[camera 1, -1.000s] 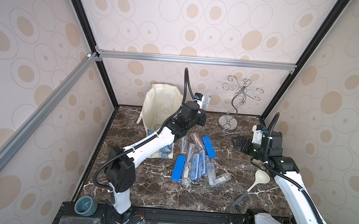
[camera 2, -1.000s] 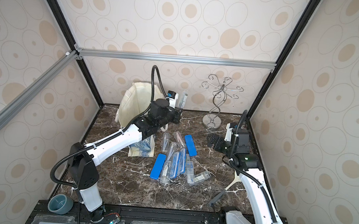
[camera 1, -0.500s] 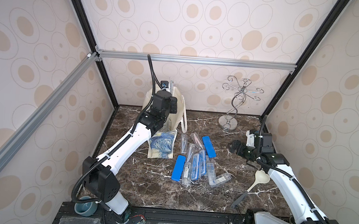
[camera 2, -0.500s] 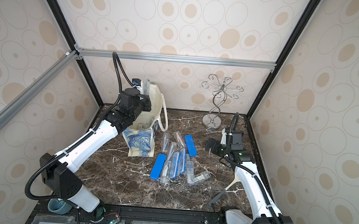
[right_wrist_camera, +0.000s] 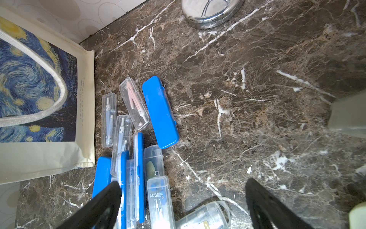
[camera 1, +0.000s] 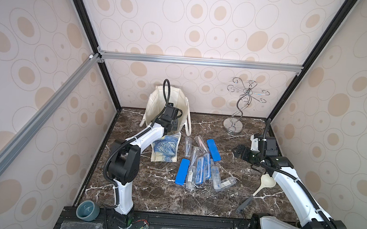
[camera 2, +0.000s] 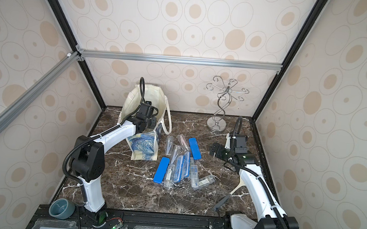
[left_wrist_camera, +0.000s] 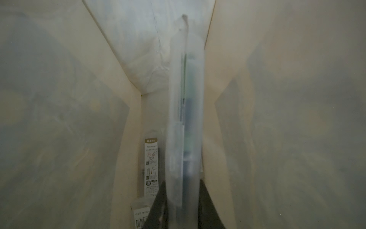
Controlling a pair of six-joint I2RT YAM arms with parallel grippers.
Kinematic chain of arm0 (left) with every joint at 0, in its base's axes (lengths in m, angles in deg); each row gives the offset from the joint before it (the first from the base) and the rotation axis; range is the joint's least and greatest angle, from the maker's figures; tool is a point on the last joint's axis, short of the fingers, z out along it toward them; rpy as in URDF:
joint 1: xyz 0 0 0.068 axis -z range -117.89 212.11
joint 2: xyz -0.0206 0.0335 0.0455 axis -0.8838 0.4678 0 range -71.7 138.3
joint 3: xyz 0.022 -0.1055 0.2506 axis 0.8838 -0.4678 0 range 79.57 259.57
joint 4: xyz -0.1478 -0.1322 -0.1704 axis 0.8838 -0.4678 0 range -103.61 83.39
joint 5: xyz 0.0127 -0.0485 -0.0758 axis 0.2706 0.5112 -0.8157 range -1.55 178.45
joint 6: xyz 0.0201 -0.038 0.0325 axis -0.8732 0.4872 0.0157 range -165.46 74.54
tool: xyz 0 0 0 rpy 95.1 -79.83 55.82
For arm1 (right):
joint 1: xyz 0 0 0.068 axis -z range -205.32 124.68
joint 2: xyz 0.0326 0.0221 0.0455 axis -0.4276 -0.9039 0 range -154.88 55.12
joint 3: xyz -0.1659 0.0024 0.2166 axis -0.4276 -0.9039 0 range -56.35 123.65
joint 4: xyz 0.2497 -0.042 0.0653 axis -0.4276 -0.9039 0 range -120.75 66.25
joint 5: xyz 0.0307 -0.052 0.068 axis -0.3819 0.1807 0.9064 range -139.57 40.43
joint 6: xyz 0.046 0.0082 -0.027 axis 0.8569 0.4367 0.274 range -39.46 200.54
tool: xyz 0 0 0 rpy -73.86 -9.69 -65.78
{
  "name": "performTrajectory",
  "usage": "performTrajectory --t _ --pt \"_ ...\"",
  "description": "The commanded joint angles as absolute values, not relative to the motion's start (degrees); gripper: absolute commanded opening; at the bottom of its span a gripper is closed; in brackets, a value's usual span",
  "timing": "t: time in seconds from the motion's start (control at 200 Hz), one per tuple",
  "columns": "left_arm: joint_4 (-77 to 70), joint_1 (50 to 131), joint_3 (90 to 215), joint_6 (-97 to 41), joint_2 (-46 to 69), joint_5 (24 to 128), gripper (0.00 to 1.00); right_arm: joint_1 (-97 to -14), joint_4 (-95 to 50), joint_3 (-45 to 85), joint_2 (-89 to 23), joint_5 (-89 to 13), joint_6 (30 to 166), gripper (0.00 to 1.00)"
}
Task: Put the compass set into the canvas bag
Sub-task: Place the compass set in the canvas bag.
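Note:
My left gripper will next stay steady inside the canvas bag and open its fingers to release the clear case, because the bag's bottom (left_wrist_camera: pixel 154 114) is below that gripper.
The cream canvas bag (camera 1: pixel 154 99) (camera 2: pixel 129 102) stands open at the back left, its starry-night face (camera 1: pixel 166 149) toward the front. My left gripper (left_wrist_camera: pixel 182 184) reaches down inside the bag and is shut on a clear compass set case (left_wrist_camera: pixel 186 119), which points toward the bag's bottom. Another labelled compass set (left_wrist_camera: pixel 151 164) lies deeper inside. In both top views the left wrist (camera 1: pixel 171 116) fills the bag's mouth and the fingers are hidden. My right gripper (camera 1: pixel 239 151) (right_wrist_camera: pixel 183 186) hovers open and empty to the right of the pile of compass sets (camera 1: pixel 198 165) (right_wrist_camera: pixel 136 138).
A chrome wire stand (camera 1: pixel 233 125) is at the back right. A white funnel-like scoop with a dark handle (camera 1: pixel 266 182) lies by the right arm. A teal bowl (camera 1: pixel 87 210) sits on the front frame at left. The bag's strap (camera 1: pixel 187 124) hangs toward the pile.
My left arm swung left from above the pile and lowered into the bag with the clear case. The bag's painted face has come into view. The right gripper shifted slightly.

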State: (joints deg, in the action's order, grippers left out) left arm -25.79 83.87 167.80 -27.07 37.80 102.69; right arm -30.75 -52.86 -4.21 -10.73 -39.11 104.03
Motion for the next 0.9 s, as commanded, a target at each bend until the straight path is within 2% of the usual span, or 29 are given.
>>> performTrajectory --t 0.0,0.29,0.37,0.53,0.72,0.825,0.895 --pt "-28.3 83.4 170.6 -26.1 38.3 102.6 0.19 -30.5 -52.7 -4.9 -11.7 -39.8 103.6 1.00" --pt "-26.7 83.3 168.1 -26.3 37.9 102.3 0.28 -30.6 -53.0 -3.9 -13.6 -39.9 103.2 1.00" --pt "-26.5 83.3 168.5 -26.6 37.7 101.9 0.35 -30.6 -53.1 -3.9 -14.3 -39.7 103.1 1.00" --pt "-25.8 83.4 169.3 -26.8 36.5 101.5 0.55 -30.5 -53.4 -3.8 -15.6 -39.8 102.7 1.00" --pt "-24.0 83.4 170.3 -27.1 33.7 99.1 0.64 -30.5 -55.0 -3.2 -18.2 -41.2 101.9 1.00" --pt "-21.3 83.3 169.5 -27.1 30.4 97.0 0.73 -30.5 -55.5 -3.2 -19.4 -41.0 101.8 1.00" --pt "-18.7 83.3 167.7 -27.2 27.3 95.6 0.83 -30.6 -55.4 -3.2 -20.1 -41.0 101.9 1.00"
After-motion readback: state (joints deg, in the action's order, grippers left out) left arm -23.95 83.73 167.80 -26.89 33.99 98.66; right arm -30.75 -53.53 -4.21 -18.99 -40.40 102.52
